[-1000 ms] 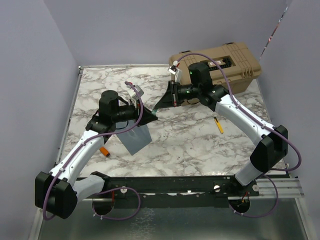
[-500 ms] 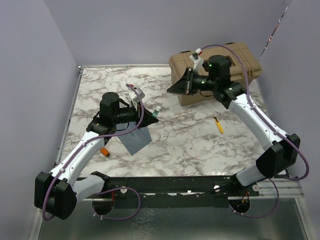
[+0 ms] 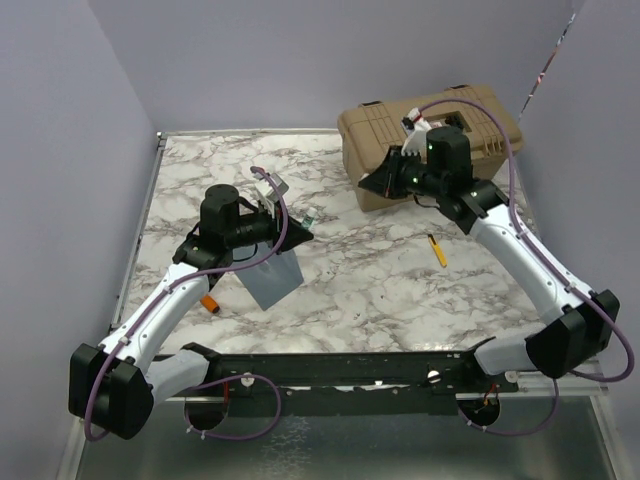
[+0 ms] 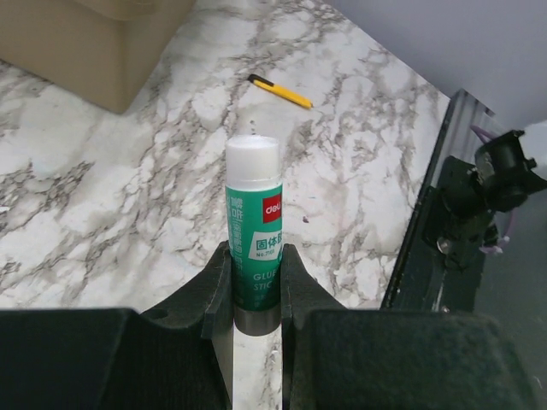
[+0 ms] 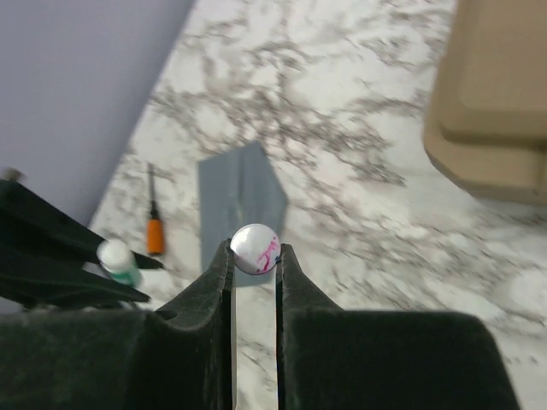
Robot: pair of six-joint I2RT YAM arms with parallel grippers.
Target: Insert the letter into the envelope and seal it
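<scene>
The marble between the envelope (image 3: 272, 278) and the yellow cutter is free for the cap, so the right gripper should move down and back onto that spot next, tipping downward.
The slate-grey envelope (image 3: 272, 278) lies flat on the marble table, just in front of my left gripper; it also shows in the right wrist view (image 5: 239, 192). The letter is not in view. My left gripper (image 3: 295, 232) is shut on a green glue stick (image 4: 254, 231) whose white tip is bare, held above the table. My right gripper (image 3: 378, 181) is up by the tan case, shut on a small round white cap (image 5: 255, 247) with pink marks. The glue stick also shows in the right wrist view (image 5: 115, 256).
A tan hard case (image 3: 440, 125) stands at the back right. A yellow cutter (image 3: 437, 250) lies right of centre. An orange-handled screwdriver (image 3: 209, 302) lies left of the envelope. Purple walls close in the left, back and right.
My right gripper, which met the glue stick's tip a second ago, has drawn back to the right toward the tan case with the cap in it. The left arm has barely moved.
</scene>
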